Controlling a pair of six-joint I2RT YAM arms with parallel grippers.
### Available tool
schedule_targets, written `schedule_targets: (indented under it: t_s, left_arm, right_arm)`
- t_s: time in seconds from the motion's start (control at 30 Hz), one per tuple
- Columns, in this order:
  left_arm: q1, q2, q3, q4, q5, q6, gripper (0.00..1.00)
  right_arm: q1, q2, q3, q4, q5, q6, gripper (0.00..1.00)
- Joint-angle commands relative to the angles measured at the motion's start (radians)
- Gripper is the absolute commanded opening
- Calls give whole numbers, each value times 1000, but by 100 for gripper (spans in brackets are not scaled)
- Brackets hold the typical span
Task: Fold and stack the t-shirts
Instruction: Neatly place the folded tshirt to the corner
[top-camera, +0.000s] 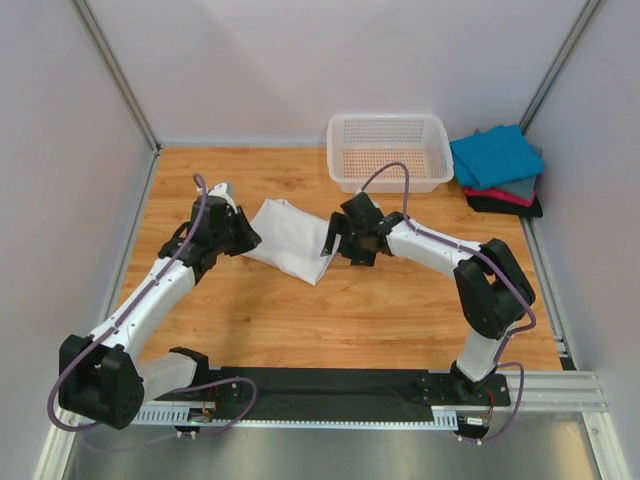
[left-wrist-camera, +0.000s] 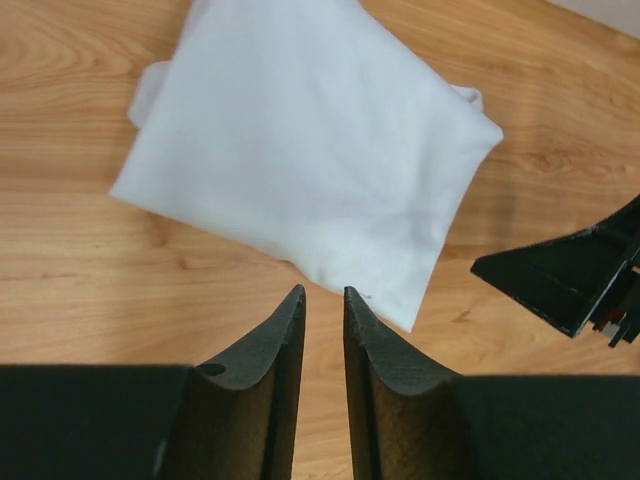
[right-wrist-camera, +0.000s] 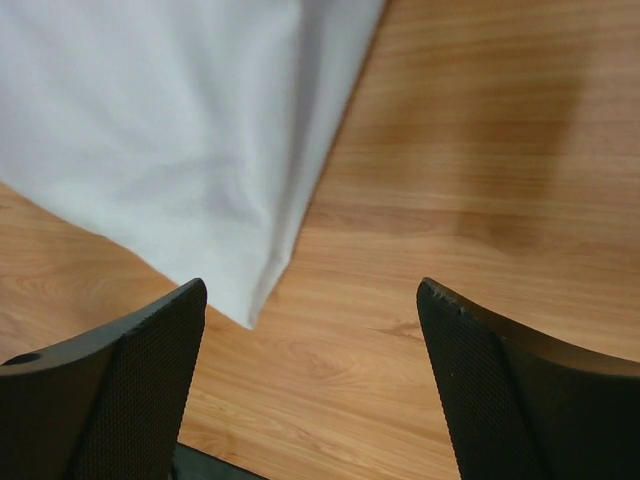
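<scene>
The t-shirt's side edge (top-camera: 324, 259) (right-wrist-camera: 298, 190) lies below my right gripper and to its left in the top view, so my right gripper needs to come down with its open fingers on both sides of that edge.
A folded white t-shirt (top-camera: 290, 238) lies flat on the wooden table between my two grippers. My left gripper (top-camera: 248, 240) hovers at its left edge; in the left wrist view its tips (left-wrist-camera: 323, 292) stand a narrow slit apart, empty, just short of the shirt (left-wrist-camera: 300, 150). At the shirt's right edge, my right gripper (top-camera: 335, 245) is open wide, and in the right wrist view (right-wrist-camera: 312, 285) the shirt's corner (right-wrist-camera: 150, 130) lies between the fingers, by the left one. A folded stack sits at the back right: teal-blue (top-camera: 497, 158) on top, then grey (top-camera: 522, 186), red (top-camera: 498, 194) and black (top-camera: 505, 207).
A white plastic mesh basket (top-camera: 388, 120) stands at the back, left of the stack. Grey walls with metal posts close the table on three sides. A black strip runs along the near edge by the arm bases. The right gripper's finger (left-wrist-camera: 570, 280) shows in the left wrist view.
</scene>
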Motion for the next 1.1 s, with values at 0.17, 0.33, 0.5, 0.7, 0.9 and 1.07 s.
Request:
schedule_targets:
  t_s: [0.17,0.33,0.5,0.7,0.9,1.07]
  left_arm:
    - [73,-62,23,-126,3,60,80]
    - [73,-111,34,-164,-20,50,99]
    - [74,-126,71,-216,-60,66,100]
    - [74,-134,89,-257,-75,80,99]
    - [74,-126,95,-259,-73,79,99]
    - [76,-106,106,-261,-73,83,99]
  right_arm:
    - [-1,28,-55,170,100,130,87]
    - [-1,86,-51,230,66,158,84]
    - [-1,136,-55,251,61,195,78]
    - [-1,195,-71,310,51,241,68]
    - [-4,277,-50,354,5,236,41]
    - [-50,225,-66,261,57,179,1]
